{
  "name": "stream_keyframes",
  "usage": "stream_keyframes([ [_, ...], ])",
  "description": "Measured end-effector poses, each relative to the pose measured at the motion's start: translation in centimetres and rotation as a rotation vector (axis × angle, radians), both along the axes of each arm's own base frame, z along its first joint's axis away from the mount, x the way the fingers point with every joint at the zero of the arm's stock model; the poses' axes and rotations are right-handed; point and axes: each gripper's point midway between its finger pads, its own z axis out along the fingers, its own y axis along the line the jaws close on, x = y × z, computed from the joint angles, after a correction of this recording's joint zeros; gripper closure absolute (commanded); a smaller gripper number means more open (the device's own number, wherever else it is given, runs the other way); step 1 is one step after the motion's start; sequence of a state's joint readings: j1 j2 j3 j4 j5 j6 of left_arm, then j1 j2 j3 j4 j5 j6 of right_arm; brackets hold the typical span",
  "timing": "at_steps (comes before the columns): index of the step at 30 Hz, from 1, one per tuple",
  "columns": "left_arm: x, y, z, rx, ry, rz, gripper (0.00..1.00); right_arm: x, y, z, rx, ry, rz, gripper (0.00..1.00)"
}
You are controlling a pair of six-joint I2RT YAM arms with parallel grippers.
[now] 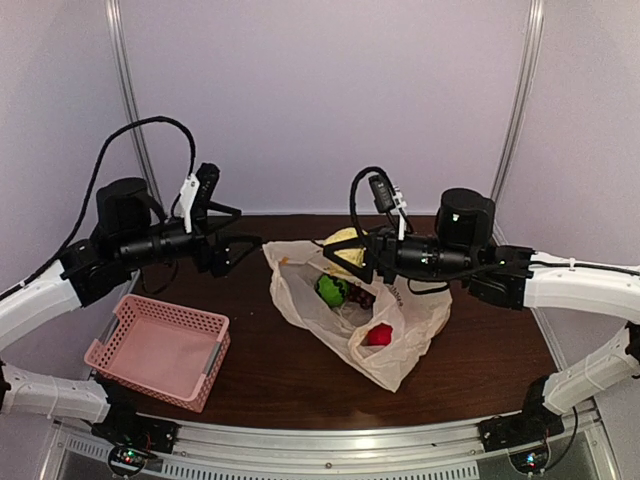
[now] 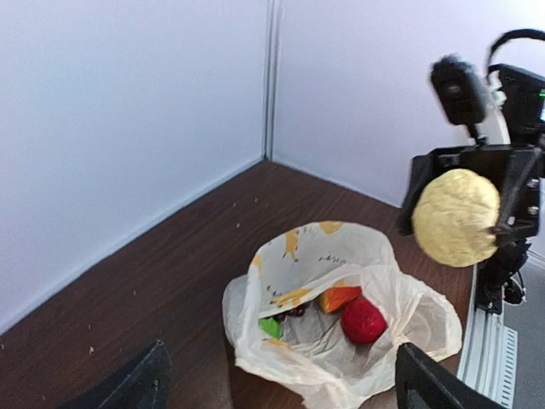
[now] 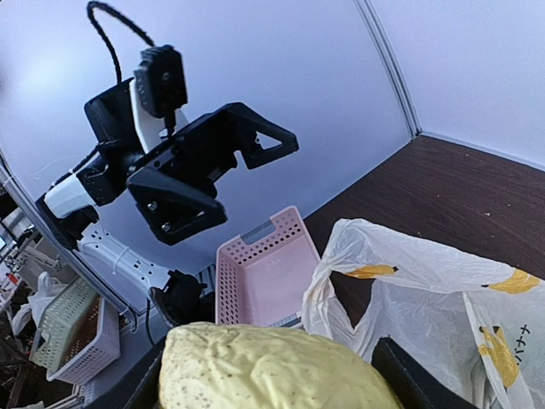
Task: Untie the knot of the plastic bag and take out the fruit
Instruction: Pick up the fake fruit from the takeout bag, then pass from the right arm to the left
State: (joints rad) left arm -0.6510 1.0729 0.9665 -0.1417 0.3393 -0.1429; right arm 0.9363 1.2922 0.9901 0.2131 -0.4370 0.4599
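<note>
The left gripper will next move toward the right in the top view and turn to face the round yellow fruit (image 1: 343, 250) (image 2: 456, 216), whose free side sticks out from the right gripper.
The plastic bag (image 1: 405, 335) lies open in the middle of the table, with no knot showing. Inside it are a green fruit (image 1: 332, 290), dark grapes (image 1: 362, 297) and a red apple (image 1: 378, 334). My right gripper (image 1: 354, 258) is shut on a yellow pear (image 1: 343, 243) and holds it above the bag's far left edge. The pear fills the bottom of the right wrist view (image 3: 272, 371). My left gripper (image 1: 238, 232) is open and empty, raised left of the bag. The left wrist view shows the bag (image 2: 281, 268), the apple (image 2: 364, 320) and an orange-red piece (image 2: 338, 298).
A pink perforated basket (image 1: 160, 350) stands on the table at the front left and also shows in the right wrist view (image 3: 264, 273). Purple walls close the table at the back and sides.
</note>
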Motion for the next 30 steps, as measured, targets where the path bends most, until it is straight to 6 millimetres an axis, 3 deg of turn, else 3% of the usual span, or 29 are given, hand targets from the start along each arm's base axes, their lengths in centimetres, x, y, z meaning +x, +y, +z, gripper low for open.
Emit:
stream_keyframes([
  [3, -4.9, -1.4, 2.7, -0.067, -0.149, -0.116, 0.07, -0.8, 0.2, 0.6, 0.031, 0.029, 0.045, 0.34],
  [6, -8.8, -3.4, 3.1, -0.087, -0.241, -0.233, 0.07, -1.9, 0.5, 1.4, 0.071, 0.061, 0.106, 0.33],
  [8, -10.3, -4.6, 3.0, -0.087, -0.272, -0.284, 0.07, -2.6, 0.7, 1.9, 0.093, 0.079, 0.147, 0.33],
  [18, -12.8, -10.2, 1.8, -0.053, -0.348, -0.405, 0.06, -7.0, 1.8, 3.3, 0.14, 0.125, 0.332, 0.33],
  [30, -13.4, -11.9, 3.4, -0.111, -0.388, -0.44, 0.03, -8.4, 2.1, 3.4, 0.141, 0.131, 0.381, 0.33],
])
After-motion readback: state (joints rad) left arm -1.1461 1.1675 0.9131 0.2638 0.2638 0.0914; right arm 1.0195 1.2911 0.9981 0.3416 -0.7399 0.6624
